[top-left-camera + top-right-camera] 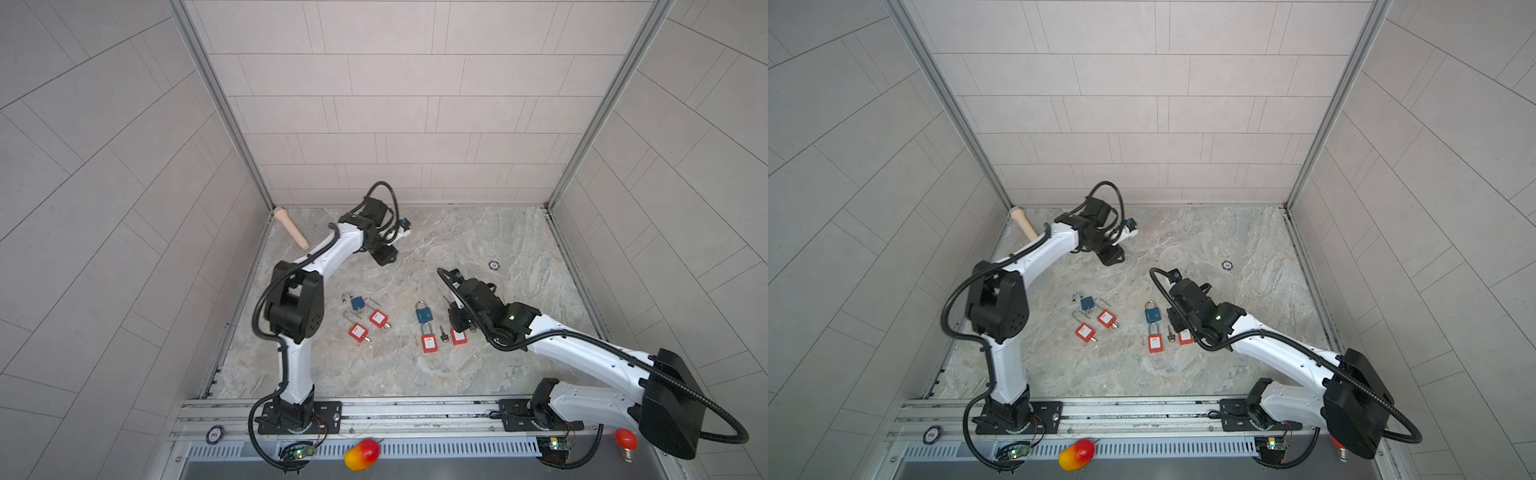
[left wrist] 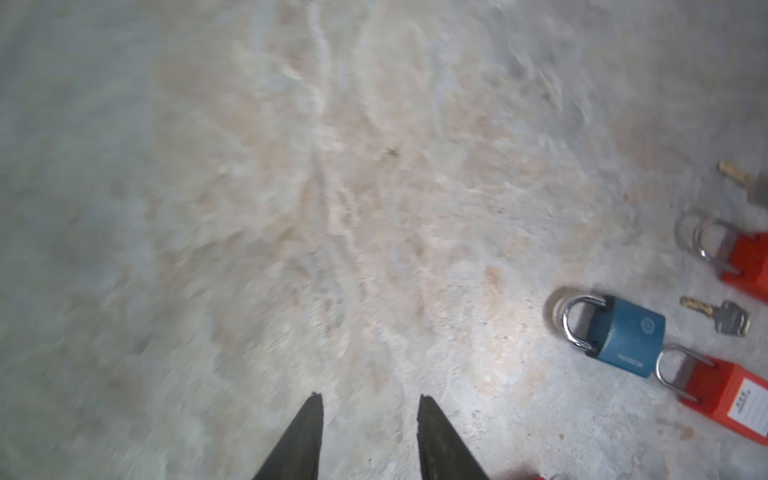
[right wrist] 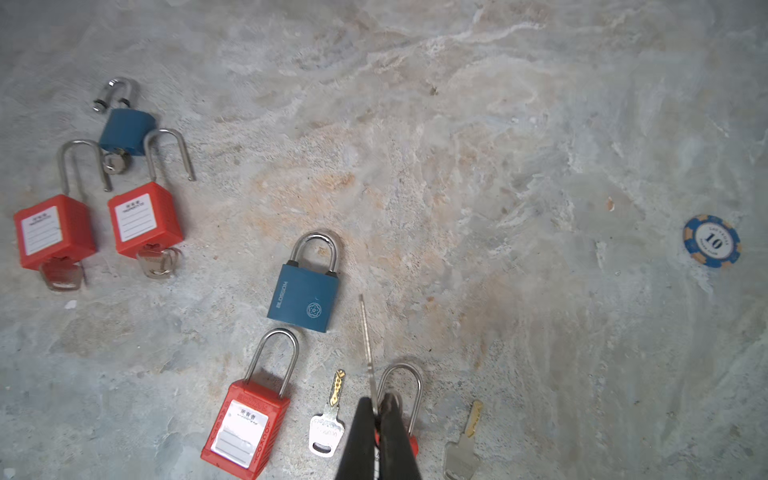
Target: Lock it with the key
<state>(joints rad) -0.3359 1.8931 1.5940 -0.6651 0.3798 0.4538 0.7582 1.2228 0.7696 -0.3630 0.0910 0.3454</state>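
Observation:
My right gripper moves toward the shut blue padlock and down onto bare marble (image 1: 437,316) (image 3: 350,314) beside the padlock's body next, releasing the key there because the spot is clear.
My right gripper (image 3: 378,405) is shut on a thin silver key (image 3: 366,332), seen edge-on with its blade sticking out past the fingertips. It hovers over a red padlock whose shackle (image 3: 401,374) shows beside the fingers. A shut blue padlock (image 3: 305,297) lies just beyond the key tip, and another red padlock (image 3: 245,432) lies beside it. Two loose keys (image 3: 328,424) (image 3: 461,449) rest on the marble. In a top view my left gripper (image 1: 384,255) hangs far back, open and empty; its fingertips (image 2: 318,401) stand apart over bare table.
A second group lies to the left: a blue padlock (image 1: 356,302) with its shackle open and two red padlocks (image 1: 378,318) (image 1: 358,332) with keys in them. A poker chip (image 1: 493,264), a wooden handle (image 1: 291,228), a toy mango (image 1: 361,454) and a red bulb (image 1: 625,440) sit around the edges.

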